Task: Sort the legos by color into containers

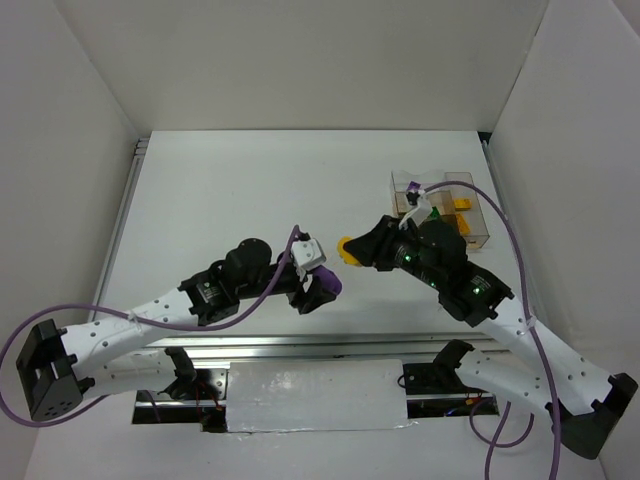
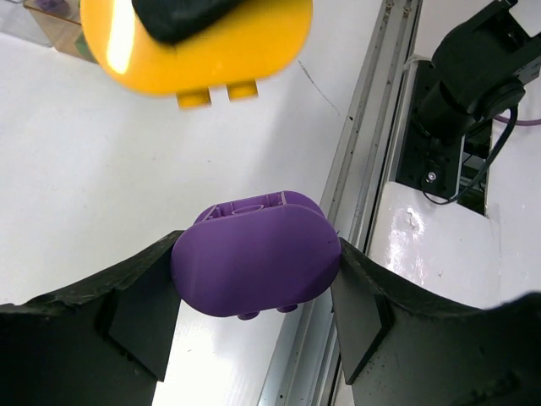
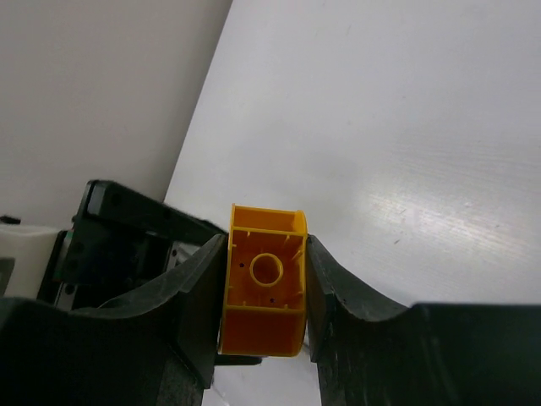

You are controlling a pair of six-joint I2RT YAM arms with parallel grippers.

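Note:
Yellow legos mark one compartment. My right gripper swings outward and to the right in the top view next and releases the yellow lego over the compartment's far end.
My left gripper is shut on a rounded purple lego, held well above the table near its front rail. Facing it, my right gripper is shut on a yellow lego, its hollow underside toward the wrist camera. In the left wrist view the yellow lego hangs close above and beyond the purple one, apart from it. The clear divided containers sit at the right rear, behind the right wrist, with a yellow brick and a purple piece inside.
An aluminium rail runs along the table's near edge, right below the left gripper. White walls enclose the table on three sides. The right arm's base stands beyond the rail. A purple cable loops over the containers.

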